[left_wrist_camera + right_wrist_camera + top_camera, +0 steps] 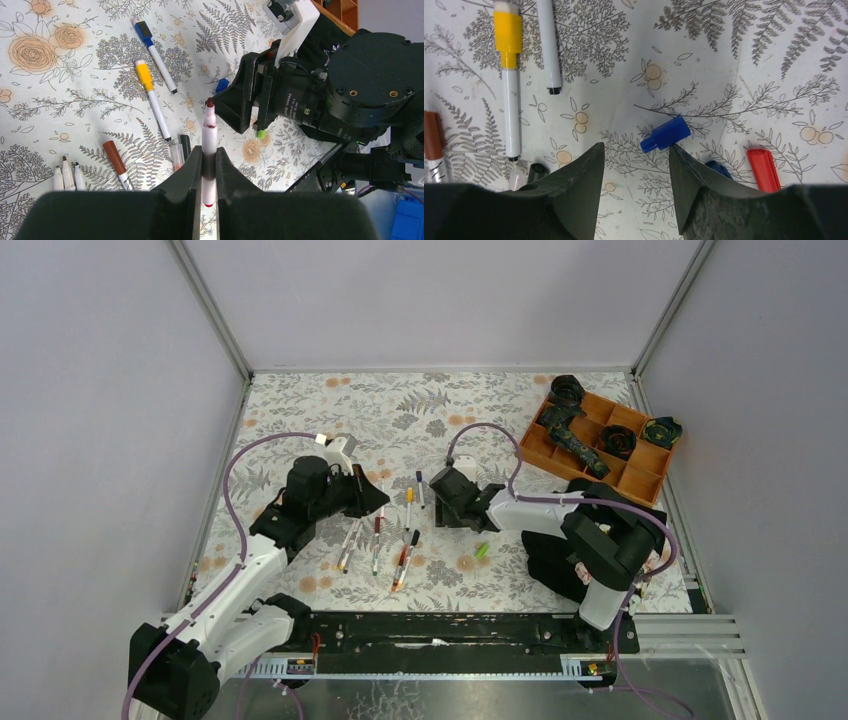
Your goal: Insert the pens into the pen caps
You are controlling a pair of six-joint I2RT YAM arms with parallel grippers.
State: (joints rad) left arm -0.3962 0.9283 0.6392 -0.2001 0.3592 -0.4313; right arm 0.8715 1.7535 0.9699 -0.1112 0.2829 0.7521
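Note:
The blue pen cap (665, 135) lies just beyond one finger, so my right gripper will next move outward low over the mat to bring it between its fingers.
My left gripper (209, 156) is shut on a white pen (209, 131) with a dark red tip, which points to the back of the table. In the top view the left gripper (380, 502) hovers over several pens (377, 540) lying on the floral mat. My right gripper (636, 150) is open and low over the mat, with nothing between its fingers. A blue pen cap (665, 135) lies just ahead of its right fingertip, and a red pen cap (763, 169) lies further right. A yellow-capped pen (509, 75) lies to the upper left. A green pen cap (481, 551) rests near the right arm.
An orange compartment tray (642, 477) with black parts stands at the back right. Grey walls enclose the mat on three sides. A black rail (450, 632) carrying the arm bases runs along the near edge. The two grippers (440, 505) are close together at mid-table.

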